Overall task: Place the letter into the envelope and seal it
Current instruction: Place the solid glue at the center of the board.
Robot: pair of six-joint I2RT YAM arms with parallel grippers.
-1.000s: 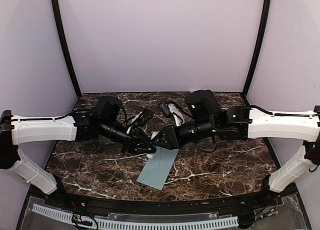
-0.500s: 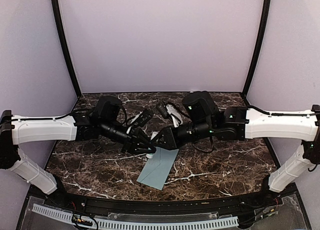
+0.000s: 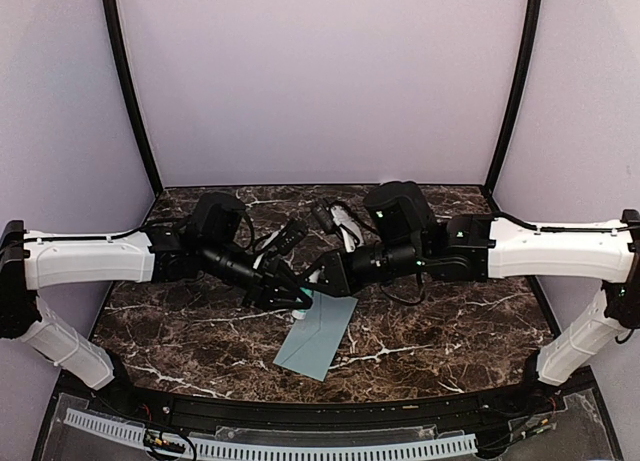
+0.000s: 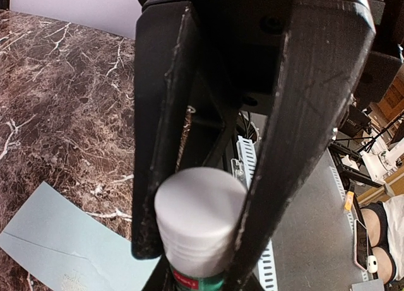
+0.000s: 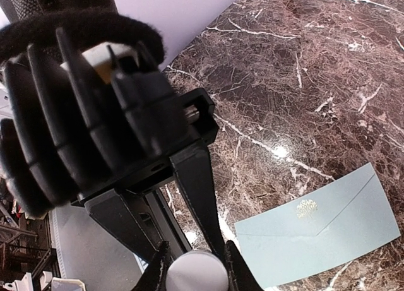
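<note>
I should move my right gripper to the right in the top view and down, to release the glue stick (image 4: 199,215) near the side, where the marble table is bare.
The pale teal envelope (image 3: 318,336) lies flat on the marble table (image 3: 450,321), flap side up with a gold emblem; it also shows in the left wrist view (image 4: 57,240) and the right wrist view (image 5: 322,240). The letter is not in view. A small glue stick (image 4: 199,215), white end and green body, is held just above the envelope's far end. My left gripper (image 3: 296,299) is shut on it (image 4: 197,259). My right gripper (image 3: 314,291) meets it from the right, its fingertips closed on the stick's white round end (image 5: 197,272).
Purple walls and black corner posts (image 3: 135,111) enclose the table. A white perforated strip (image 3: 270,446) runs along the near edge. Both arms stretch across the middle of the table above the envelope.
My right gripper has moved slightly left, closing in on the glue stick held by my left gripper. The envelope has not moved.
</note>
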